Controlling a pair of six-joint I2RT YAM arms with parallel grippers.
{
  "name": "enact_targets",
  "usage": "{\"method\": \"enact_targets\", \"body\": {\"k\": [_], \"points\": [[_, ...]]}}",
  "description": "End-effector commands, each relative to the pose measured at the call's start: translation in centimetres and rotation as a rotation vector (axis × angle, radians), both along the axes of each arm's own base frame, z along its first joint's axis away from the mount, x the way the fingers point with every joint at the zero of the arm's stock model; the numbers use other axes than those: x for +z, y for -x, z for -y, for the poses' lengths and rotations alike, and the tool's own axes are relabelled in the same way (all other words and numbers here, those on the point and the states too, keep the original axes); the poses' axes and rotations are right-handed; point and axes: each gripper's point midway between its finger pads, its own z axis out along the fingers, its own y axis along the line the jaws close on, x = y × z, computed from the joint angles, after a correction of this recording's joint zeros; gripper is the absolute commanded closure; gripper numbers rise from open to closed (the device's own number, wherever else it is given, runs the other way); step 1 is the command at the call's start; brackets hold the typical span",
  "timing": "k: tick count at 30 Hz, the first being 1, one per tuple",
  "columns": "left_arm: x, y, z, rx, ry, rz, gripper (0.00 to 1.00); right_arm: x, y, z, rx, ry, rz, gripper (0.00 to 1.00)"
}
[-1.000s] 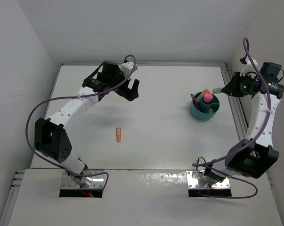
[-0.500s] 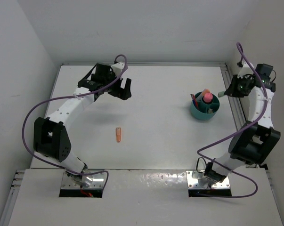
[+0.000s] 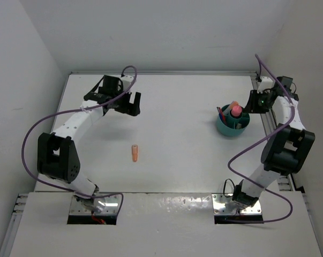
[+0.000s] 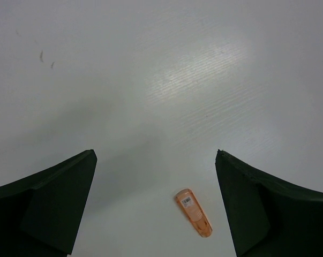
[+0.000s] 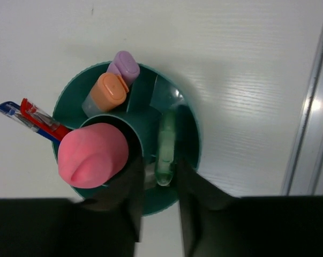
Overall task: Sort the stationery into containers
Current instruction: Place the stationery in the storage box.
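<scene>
The orange stub lies alone on the tabletop, outside the cup (image 3: 232, 130). My open left gripper comes back and down over the stub's middle (image 3: 135, 153) next and closes.
The teal cup (image 3: 232, 130) stands at the right; in the right wrist view its rim (image 5: 195, 134) fills the middle. It holds a pink-red marker (image 5: 91, 155), a lilac highlighter (image 5: 126, 65), an orange-capped piece (image 5: 109, 91) and blue and red pens (image 5: 27, 115). A mint-green stub (image 5: 165, 144) lies in the cup's right compartment. My right gripper (image 3: 251, 101) hangs over the cup (image 5: 160, 167), its jaws a little wider apart than the stub, with a gap on the stub's left. An orange stub (image 3: 135, 153) lies mid-table (image 4: 193, 212). My left gripper (image 3: 132, 104) is wide open and empty, high above it (image 4: 156, 158).
A raised metal rail (image 3: 268, 128) runs along the table's right edge, close to the right of the cup (image 5: 308, 107). White walls close the back and both sides.
My right gripper has swung left from the rail to over the cup, and the mint-green stub now sits in the cup. My left gripper has drawn back to the left.
</scene>
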Motion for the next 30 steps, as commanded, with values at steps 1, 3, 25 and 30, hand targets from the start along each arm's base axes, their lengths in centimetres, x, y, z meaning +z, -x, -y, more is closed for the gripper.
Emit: {"method": "enact_targets", "body": {"k": [1,3,25,30], "points": [[0.1,1.4,0.0,-0.114,-0.004,0.001,0.00,0.1,-1.0,-0.9,0.031,-0.006,0.033,0.66],[-0.8,2.8,0.6,-0.222,-0.008,-0.036,0.00,0.4,-0.8,-1.3,0.020,-0.022,0.020,0.52],[-12.1,12.6,0.8,0.038,-0.151,-0.429,0.32,9.4,3.2,-7.3,0.085,-0.095,0.202,0.43],[-12.7,13.7,1.6,0.033,-0.160,-0.401,0.31,9.3,3.5,-7.6,0.074,-0.113,0.195,0.43]]}}
